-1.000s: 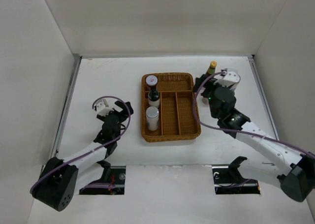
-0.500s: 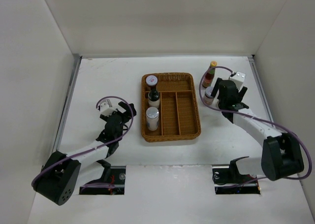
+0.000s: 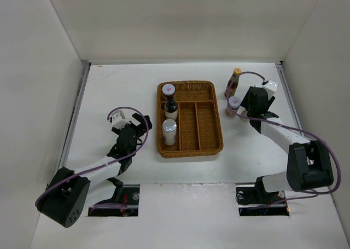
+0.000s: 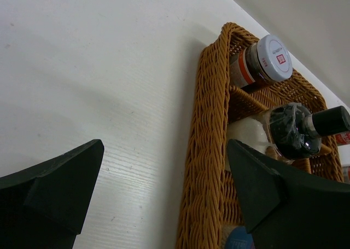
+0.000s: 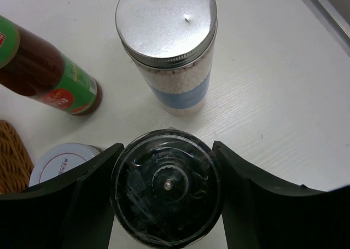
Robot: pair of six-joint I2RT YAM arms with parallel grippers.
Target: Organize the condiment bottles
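Observation:
My right gripper lifts the black-topped jar across, left in the top view, to the tray's far section [image 3: 189, 91] next. It then lowers and releases it there, since that section has room.
In the right wrist view my right gripper [image 5: 167, 175] is shut on a black-topped jar [image 5: 167, 191] that stands on the table. A silver-lidded shaker of white grains [image 5: 167, 41], a red sauce bottle [image 5: 49, 68] and a white-lidded jar [image 5: 63, 161] stand close around it. From above, the right gripper [image 3: 250, 104] is right of the wicker tray [image 3: 210, 145], beside the yellow-capped red bottle [image 3: 233, 82] and the white-lidded jar [image 3: 234, 102]. The tray's left compartments hold a white-lidded jar [image 3: 168, 89], a dark black-capped bottle [image 3: 170, 104] and a silver-lidded shaker [image 3: 169, 128]. My left gripper [image 3: 135, 124] is open and empty left of the tray.
The left wrist view shows the tray's woven left rim [image 4: 210, 150] between the open fingers, with the white-lidded jar [image 4: 268, 60] and the dark bottle [image 4: 306, 128] behind it. The tray's middle and right compartments [image 3: 198, 126] hold nothing. White walls enclose the table.
My right gripper has swung away from the tray's right rim to the bottles at the back right, and the white-lidded jar there has come into view. The left arm has shifted slightly.

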